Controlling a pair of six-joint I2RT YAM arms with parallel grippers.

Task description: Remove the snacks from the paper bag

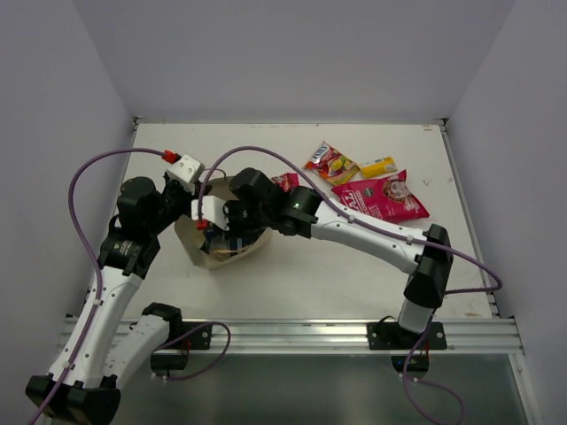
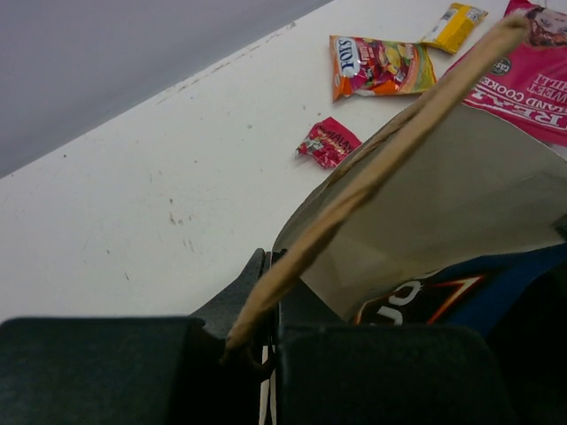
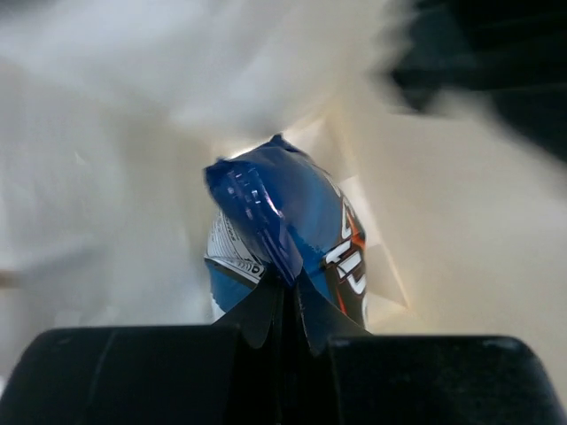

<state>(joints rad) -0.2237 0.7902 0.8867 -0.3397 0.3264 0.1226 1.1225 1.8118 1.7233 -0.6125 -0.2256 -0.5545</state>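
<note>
My right gripper rises out next and lowers to bare tabletop beside the pink bag to release, as the Doritos bag still sits in the paper bag.
The paper bag (image 1: 220, 255) stands left of the table's middle with both arms at its mouth. My left gripper (image 2: 270, 262) is shut on the bag's rim (image 2: 381, 168), pinching the paper edge. My right gripper (image 3: 288, 288) reaches down inside the bag and is shut on the top edge of the blue Doritos chip bag (image 3: 292, 212), which also shows through the opening (image 2: 461, 297). Out on the table lie the pink bag (image 1: 381, 197), the red-yellow candy pouch (image 1: 330, 163), the yellow bar (image 1: 378, 166) and the tiny red wrapper (image 1: 285, 181).
The snacks on the table cluster at the back right, close to the right arm's forearm (image 1: 363, 232). White walls enclose the table on three sides. A metal rail (image 1: 292, 335) runs along the near edge.
</note>
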